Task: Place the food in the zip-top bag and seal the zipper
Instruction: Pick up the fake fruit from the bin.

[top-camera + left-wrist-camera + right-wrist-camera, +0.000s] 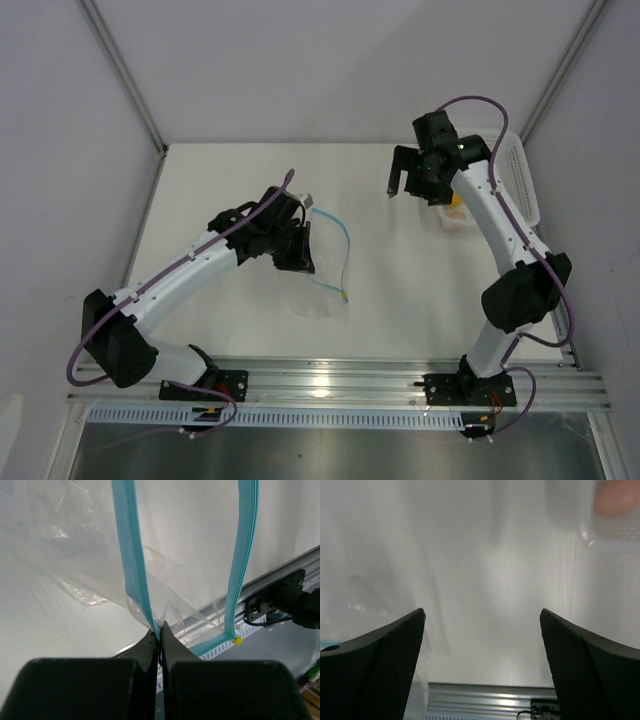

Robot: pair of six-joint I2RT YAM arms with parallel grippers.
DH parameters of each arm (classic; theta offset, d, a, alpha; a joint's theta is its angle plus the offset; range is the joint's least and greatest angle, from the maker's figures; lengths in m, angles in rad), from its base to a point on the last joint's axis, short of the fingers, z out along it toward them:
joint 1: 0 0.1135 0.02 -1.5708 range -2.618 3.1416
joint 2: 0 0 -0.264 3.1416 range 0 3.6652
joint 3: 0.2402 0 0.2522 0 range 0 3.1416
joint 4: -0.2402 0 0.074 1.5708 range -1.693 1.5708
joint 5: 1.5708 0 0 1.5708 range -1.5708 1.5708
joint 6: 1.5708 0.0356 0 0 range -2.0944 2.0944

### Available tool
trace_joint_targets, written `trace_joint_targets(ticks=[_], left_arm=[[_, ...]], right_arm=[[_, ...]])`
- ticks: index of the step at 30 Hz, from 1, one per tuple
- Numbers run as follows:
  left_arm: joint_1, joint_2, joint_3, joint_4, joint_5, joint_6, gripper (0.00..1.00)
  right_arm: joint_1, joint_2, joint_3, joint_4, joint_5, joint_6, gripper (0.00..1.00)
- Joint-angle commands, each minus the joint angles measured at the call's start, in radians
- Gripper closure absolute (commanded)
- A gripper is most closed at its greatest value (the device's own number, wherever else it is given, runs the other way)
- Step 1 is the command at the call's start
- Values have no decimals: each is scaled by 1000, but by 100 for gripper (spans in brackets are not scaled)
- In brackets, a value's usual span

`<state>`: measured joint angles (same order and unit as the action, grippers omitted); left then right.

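My empty right gripper should move over the basket rim and down around the orange food (455, 212) (618, 498), which lies below and to its right in the top view.
The zip-top bag (322, 292) lies crinkled mid-table with its mouth held open. My left gripper (300, 248) is shut on one side of the teal zipper (343, 250). In the left wrist view the gripper (160, 633) pinches the left zipper strip (131, 555); the other strip (245, 555) hangs apart from it. My right gripper (400, 182) is open and empty above the table, left of the basket; it also shows in the right wrist view (482, 612). The orange-yellow food (456, 210) lies in the basket with a pinkish round one, which shows blurred in the right wrist view (617, 497). The green food is out of view.
A white lattice basket (520, 175) stands at the far right against the enclosure wall; its corner shows in the right wrist view (612, 532). An aluminium rail (330, 378) runs along the near edge. White walls close in the table on three sides.
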<state>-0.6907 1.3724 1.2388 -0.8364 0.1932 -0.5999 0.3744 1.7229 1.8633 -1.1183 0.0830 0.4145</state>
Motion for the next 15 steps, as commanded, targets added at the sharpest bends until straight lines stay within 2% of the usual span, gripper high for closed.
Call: trace_joint_targets(ticks=[1,5,9,13,15], left_arm=[[5,-35,19,14,-17,121,99],[7,-44,22,28,20,231,99],[6,-41,21,77,61,255,100],[6,-30,4,112,107,238,99],[7,-35,-9,146,136,232,99]], right_arm=[[-127,73,120,-90,66,21,4],[-227,178,246,-146,69,15,6],[-287,243,316,-149,104,-10,7],[-365,331,398,-181,66,0,9],[-365,375,424,-186,60,-5,12]])
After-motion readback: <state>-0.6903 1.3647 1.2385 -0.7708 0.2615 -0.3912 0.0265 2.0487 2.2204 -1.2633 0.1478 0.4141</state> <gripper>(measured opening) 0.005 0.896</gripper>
